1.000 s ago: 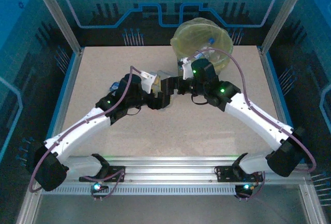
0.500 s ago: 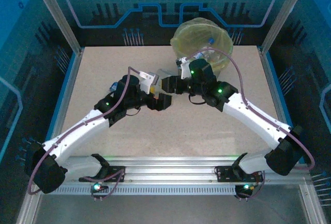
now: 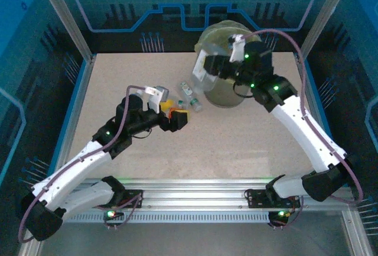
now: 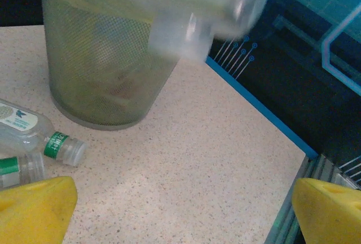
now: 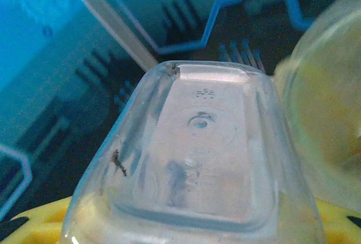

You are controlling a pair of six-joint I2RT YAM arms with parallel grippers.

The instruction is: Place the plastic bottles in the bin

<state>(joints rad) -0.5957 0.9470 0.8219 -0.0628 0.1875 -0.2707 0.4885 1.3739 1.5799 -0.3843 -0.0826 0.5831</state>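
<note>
My right gripper swings outward over the bin's opening (image 3: 223,37) (image 5: 331,92) next and lowers to release the clear plastic bottle, because it still hangs at the bin's rim.
My right gripper (image 3: 208,67) is shut on a clear plastic bottle (image 3: 199,74) and holds it in the air at the left rim of the bin (image 3: 223,92). The right wrist view looks at that bottle's squarish base (image 5: 197,142), with the bin's yellow-green bag (image 5: 333,114) just to its right. My left gripper (image 3: 175,117) hangs open over bare table, with nothing between its yellow fingertips (image 4: 34,210). Two small clear bottles with green labels (image 3: 187,88) (image 3: 195,103) lie between it and the bin. In the left wrist view they are the bottles (image 4: 39,137) (image 4: 17,166) at the left.
The bin's mesh wall (image 4: 101,69) stands at the back of the table, right of centre. A blue raised edge (image 4: 254,109) bounds the table (image 3: 236,138) on the right, with dark panels beyond. The aluminium rail (image 3: 195,188) carrying both arm bases runs along the near edge.
The left gripper opened, let go of the clear bottle and drew back to the left. The right gripper closed on that bottle and carried it up and back to the bin's rim.
</note>
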